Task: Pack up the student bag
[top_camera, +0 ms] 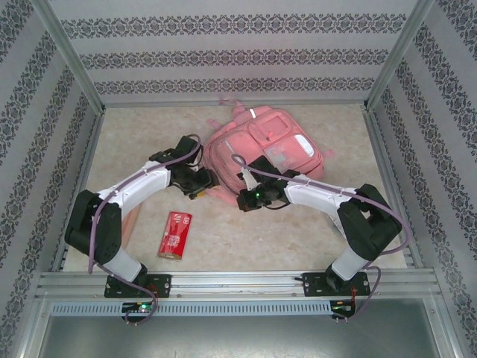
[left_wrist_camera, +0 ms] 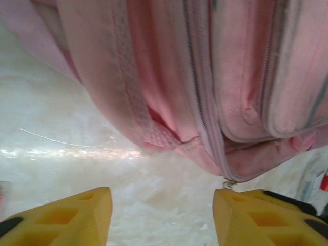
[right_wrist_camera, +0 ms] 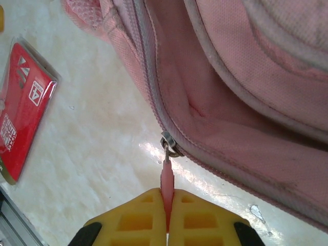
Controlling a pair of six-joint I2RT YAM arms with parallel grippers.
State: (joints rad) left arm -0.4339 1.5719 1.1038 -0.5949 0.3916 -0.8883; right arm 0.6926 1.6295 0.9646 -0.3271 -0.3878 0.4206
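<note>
My right gripper drags the pink pull [right_wrist_camera: 166, 177] along next and releases it, since the zip track runs from here along the bag's near edge [right_wrist_camera: 266, 193], away from my left gripper.
The student bag [top_camera: 268, 149], a pink fabric backpack, lies flat in the middle of the table with its front pockets up. My right gripper [right_wrist_camera: 167, 205] is shut on the pink zip pull [right_wrist_camera: 166, 177] at the bag's near edge; the metal slider [right_wrist_camera: 169, 144] sits just above the yellow fingertips. In the top view that gripper [top_camera: 246, 195] rests at the bag's lower left corner. My left gripper [left_wrist_camera: 162, 215] stands open just short of the bag [left_wrist_camera: 205, 77], with bare table between its fingers [left_wrist_camera: 66, 218]. From above, the left gripper [top_camera: 206, 181] is at the bag's left side.
A small red packet [top_camera: 174, 234] lies on the table in front of the left arm, also visible to the right wrist camera as the red packet [right_wrist_camera: 23, 110]. Patterned walls and metal rails enclose the table.
</note>
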